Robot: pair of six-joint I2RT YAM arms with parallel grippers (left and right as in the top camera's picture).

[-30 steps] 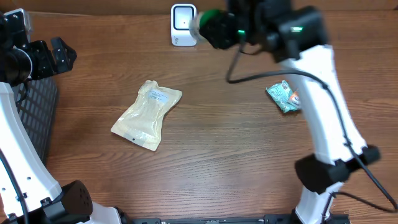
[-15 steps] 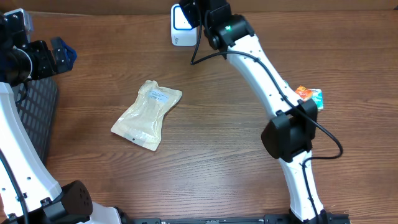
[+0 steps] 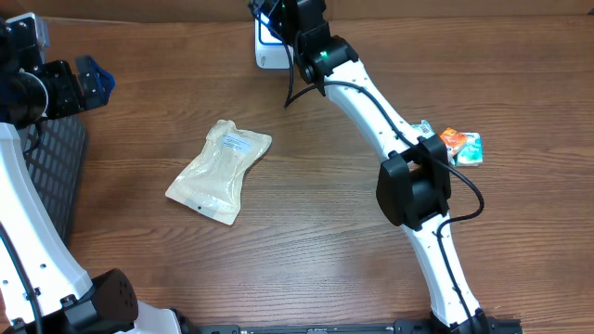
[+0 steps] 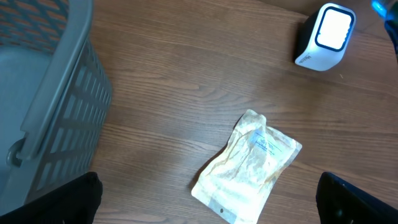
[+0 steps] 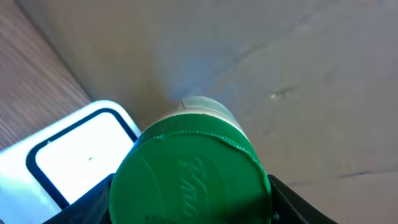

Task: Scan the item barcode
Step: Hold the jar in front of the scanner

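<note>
Next, the right gripper goes toward the right in the overhead view, then down, and releases the container beside the snack packet, where the tabletop is bare.
In the right wrist view my right gripper (image 5: 189, 210) is shut on a container with a green screw lid (image 5: 189, 177); a dark finger (image 5: 93, 205) presses each side. The container is held just in front of the white barcode scanner (image 5: 71, 155), whose lit window faces it. Overhead, the right gripper (image 3: 283, 17) is at the scanner (image 3: 272, 42) on the table's far edge, and the arm hides the container. My left gripper (image 3: 93, 79) hangs open at the far left, holding nothing.
A beige pouch (image 3: 221, 170) lies flat mid-table, also under the left gripper (image 4: 214, 204) as the pouch (image 4: 249, 165). Orange and teal snack packets (image 3: 461, 146) lie at the right. A grey basket (image 4: 50, 93) stands at the left edge.
The right arm has swung left and carried the green-lidded container up to the scanner. The snack packets have not moved. The left arm has not moved.
</note>
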